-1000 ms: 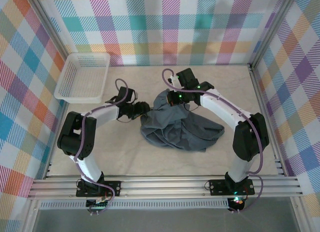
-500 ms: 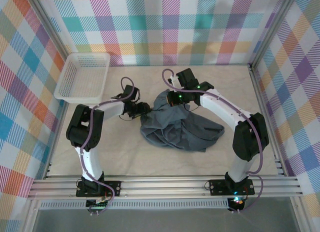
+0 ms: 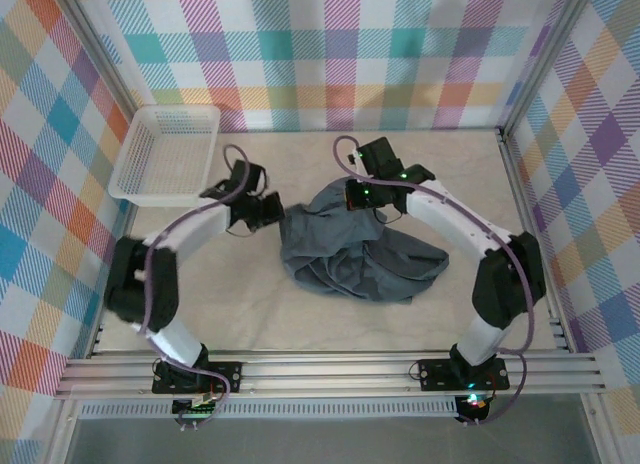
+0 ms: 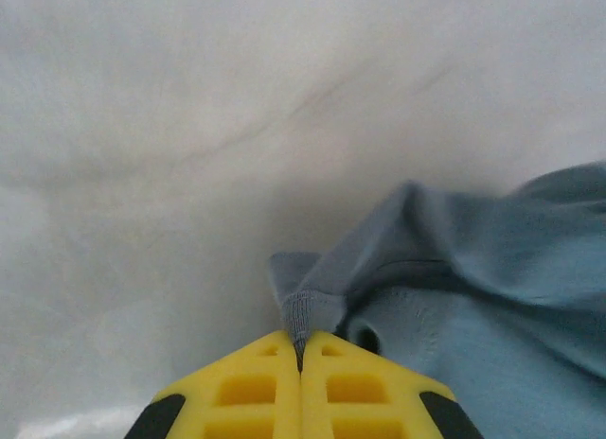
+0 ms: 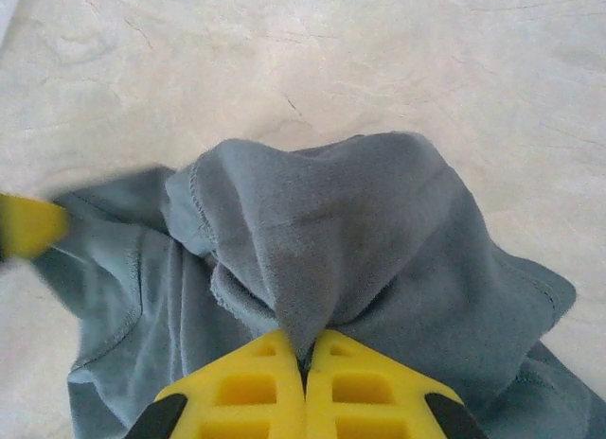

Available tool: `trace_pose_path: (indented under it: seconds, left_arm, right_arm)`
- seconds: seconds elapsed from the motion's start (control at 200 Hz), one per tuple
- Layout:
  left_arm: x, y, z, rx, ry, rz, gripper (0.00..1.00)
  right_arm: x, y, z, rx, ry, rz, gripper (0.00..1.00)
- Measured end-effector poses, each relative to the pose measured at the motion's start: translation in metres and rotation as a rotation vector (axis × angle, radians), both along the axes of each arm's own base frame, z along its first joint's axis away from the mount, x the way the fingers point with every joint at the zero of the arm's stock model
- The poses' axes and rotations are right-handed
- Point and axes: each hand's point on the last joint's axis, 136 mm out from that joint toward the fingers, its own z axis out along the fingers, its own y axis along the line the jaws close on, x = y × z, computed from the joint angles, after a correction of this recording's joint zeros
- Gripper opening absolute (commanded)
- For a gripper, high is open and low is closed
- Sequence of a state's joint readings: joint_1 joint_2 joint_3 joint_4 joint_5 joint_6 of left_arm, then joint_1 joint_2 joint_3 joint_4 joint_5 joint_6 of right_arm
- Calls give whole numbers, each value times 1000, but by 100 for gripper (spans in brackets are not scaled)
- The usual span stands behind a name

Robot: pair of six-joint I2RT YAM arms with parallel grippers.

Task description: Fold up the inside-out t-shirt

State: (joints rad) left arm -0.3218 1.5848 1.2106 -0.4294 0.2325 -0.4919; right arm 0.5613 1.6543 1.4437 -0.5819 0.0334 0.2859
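Observation:
My left gripper lifts the ribbed hem corner it holds high above the tabletop next. It will release it up there, letting the crumpled t-shirt fall more spread out.
The slate-grey t-shirt [image 3: 360, 254] lies crumpled in the middle of the table, its seams showing. My left gripper [image 3: 276, 213] is at the shirt's upper left edge, shut on a ribbed hem corner of the t-shirt [image 4: 305, 311]. My right gripper [image 3: 358, 200] is at the shirt's top edge, shut on a pinched fold of the t-shirt [image 5: 312, 259]. In the right wrist view a blurred yellow finger [image 5: 28, 223] of the left gripper shows at the left edge. The fabric is stretched a little between the two grippers.
A white mesh basket [image 3: 166, 154] stands at the back left of the table. Plaid walls close in the back and both sides. Bare beige table [image 3: 250, 304] surrounds the shirt, and a metal rail runs along the near edge.
My left gripper has moved mostly to the left, pulling the shirt's left corner with it. The left arm's elbow has swung outward to the left. The right gripper shifted slightly right.

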Motion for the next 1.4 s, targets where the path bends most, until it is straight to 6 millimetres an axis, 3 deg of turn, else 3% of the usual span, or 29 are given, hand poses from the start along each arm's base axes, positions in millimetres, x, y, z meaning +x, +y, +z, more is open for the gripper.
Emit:
trace_pose_path:
  seconds: [0.065,0.13,0.215,0.265,0.305,0.37,0.42,0.505,0.64,0.745,0.785,0.835,0.9,0.965,1.05,1.125,1.24,1.315,1.4]
  left_arm:
    - [2,6,84,-24,-180,9,0]
    - [-10,12,179,-66,-389,10,0]
    - [-48,20,294,-124,-649,-11,0]
    - [-75,21,342,-148,-767,-35,0]
    - [-95,18,370,-165,-843,-63,0]
    - [-123,10,398,-190,-932,-118,0]
    - [-139,5,410,-205,-976,-155,0]
    - [-146,-5,416,-208,-1007,-194,0]
    - [-120,-37,395,-155,-961,-245,0]
    - [-83,-69,349,-89,-860,-272,0]
    - [-62,-85,316,-52,-796,-283,0]
    - [-40,-102,272,-5,-713,-297,14]
    - [-11,-122,197,78,-576,-322,30]
    - [7,-131,122,157,-439,-340,42]
    - [9,-120,42,229,-267,-332,46]
    - [-3,-92,2,262,-145,-286,46]
    - [-30,-43,-14,256,-45,-161,46]
    - [-63,-9,-10,230,-7,-56,48]
    - [-103,14,-9,179,21,21,49]
  right_arm:
    - [-11,-7,25,39,-41,-13,0]
    - [-25,-13,64,117,-117,-14,0]
    - [-50,-19,128,262,-261,17,0]
    - [-67,-23,167,348,-353,45,0]
    - [-82,-25,195,408,-420,78,0]
    - [-105,-31,231,478,-507,119,0]
    - [-118,-37,248,508,-551,136,0]
    - [-131,-46,265,532,-607,136,0]
    - [-116,-65,257,465,-612,7,0]
    - [-81,-81,216,348,-519,-149,0]
    - [-64,-89,187,299,-452,-214,0]
    - [-46,-100,146,247,-361,-285,0]
    - [-26,-121,69,159,-192,-388,0]
    - [-26,-141,-5,71,-12,-467,0]
    - [-45,-163,-67,-14,160,-532,0]
    - [-57,-168,-82,-39,215,-543,0]
    - [-56,-166,-72,-13,189,-535,0]
    - [-55,-164,-67,2,175,-531,0]
    - [-54,-162,-66,13,170,-526,1]
